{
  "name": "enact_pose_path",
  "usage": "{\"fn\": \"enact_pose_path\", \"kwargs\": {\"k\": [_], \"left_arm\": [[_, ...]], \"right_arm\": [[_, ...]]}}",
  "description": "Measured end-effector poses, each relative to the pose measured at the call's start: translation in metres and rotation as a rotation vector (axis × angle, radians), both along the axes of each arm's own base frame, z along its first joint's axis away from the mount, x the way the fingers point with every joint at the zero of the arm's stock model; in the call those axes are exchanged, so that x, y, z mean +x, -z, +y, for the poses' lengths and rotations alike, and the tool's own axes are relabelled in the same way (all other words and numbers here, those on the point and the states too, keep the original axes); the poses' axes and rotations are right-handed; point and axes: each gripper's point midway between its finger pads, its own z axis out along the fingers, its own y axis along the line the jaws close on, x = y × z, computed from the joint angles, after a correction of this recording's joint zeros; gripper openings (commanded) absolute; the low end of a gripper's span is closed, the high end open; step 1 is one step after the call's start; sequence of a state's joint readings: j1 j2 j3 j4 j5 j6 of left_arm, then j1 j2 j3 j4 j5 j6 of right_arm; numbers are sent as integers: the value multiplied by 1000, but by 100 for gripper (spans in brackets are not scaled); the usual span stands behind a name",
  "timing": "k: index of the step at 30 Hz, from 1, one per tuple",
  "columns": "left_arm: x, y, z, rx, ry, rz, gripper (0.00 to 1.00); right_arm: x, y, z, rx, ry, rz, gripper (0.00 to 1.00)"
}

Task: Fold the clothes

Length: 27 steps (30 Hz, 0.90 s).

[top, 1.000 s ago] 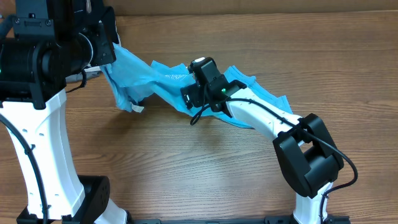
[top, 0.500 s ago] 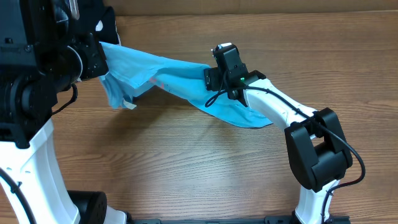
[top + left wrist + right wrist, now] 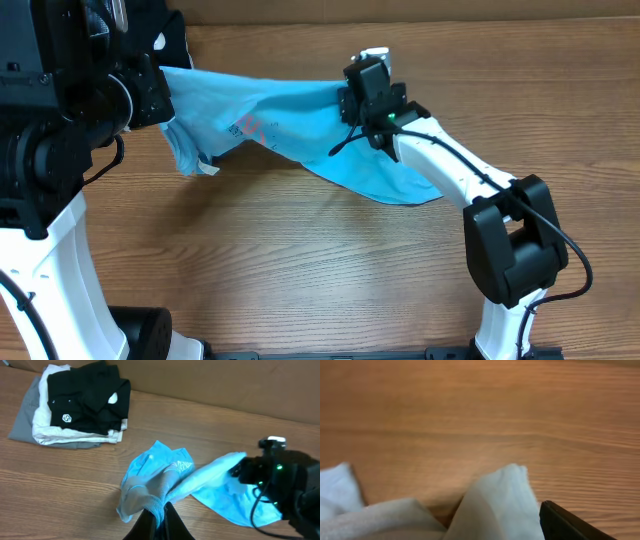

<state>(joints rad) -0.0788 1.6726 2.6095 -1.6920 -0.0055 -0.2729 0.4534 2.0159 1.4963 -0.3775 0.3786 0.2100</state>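
I will keep my left gripper raised next and open its fingers to release the bunched edge, because the shirt's lower part [image 3: 161,456] already trails on the tabletop below.
A sky-blue shirt with pink-red print hangs stretched above the wooden table between my two grippers. In the left wrist view my left gripper [image 3: 159,510] is shut on a bunched edge of the shirt [image 3: 160,477]. In the overhead view the left arm hides that grip. My right gripper [image 3: 350,98] is open at the shirt's other end, at the centre back; the cloth is caught on it and runs taut up to it. The right wrist view shows pale folds of the shirt [image 3: 495,505] beside one black finger [image 3: 565,522]; the other finger is hidden. The shirt's lower part trails onto the table [image 3: 390,180].
A stack of folded garments lies at the far left in the left wrist view: black with a white logo [image 3: 87,397] on top, beige [image 3: 55,435] and grey [image 3: 20,415] beneath. A brown wall [image 3: 225,380] runs along the table's back edge.
My right gripper has moved back and to the right with the shirt, lifting it and pulling it taut. The left arm rose and shifted early on, then held still.
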Motion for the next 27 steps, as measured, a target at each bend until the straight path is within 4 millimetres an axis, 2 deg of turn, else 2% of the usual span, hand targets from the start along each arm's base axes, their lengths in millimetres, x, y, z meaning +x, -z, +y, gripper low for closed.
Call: {"fn": "enact_pose_path", "kwargs": {"k": [6, 8, 13, 17, 22, 23, 25, 27], "left_arm": [[-9, -9, 7, 24, -24, -32, 8], [-17, -16, 10, 31, -35, -57, 8], [-42, -36, 15, 35, -49, -132, 8], [-48, -42, 16, 34, -52, -154, 8], [-38, -33, 8, 16, -18, -119, 23], [-33, -28, 5, 11, -2, -98, 29], [-23, -12, -3, -6, 34, -39, 35], [-10, 13, -14, -36, 81, 52, 41]], "right_arm": [[4, 5, -51, -27, 122, 43, 82], [3, 9, -73, -32, 170, 72, 86], [0, 16, -112, -21, 271, 113, 89], [-4, 20, -121, -16, 303, 136, 95], [-6, 22, -118, 8, 302, 149, 98], [-6, 21, -117, 21, 304, 149, 98], [-6, 19, -115, 38, 307, 145, 97], [-6, 13, -114, 54, 312, 133, 97]]}}
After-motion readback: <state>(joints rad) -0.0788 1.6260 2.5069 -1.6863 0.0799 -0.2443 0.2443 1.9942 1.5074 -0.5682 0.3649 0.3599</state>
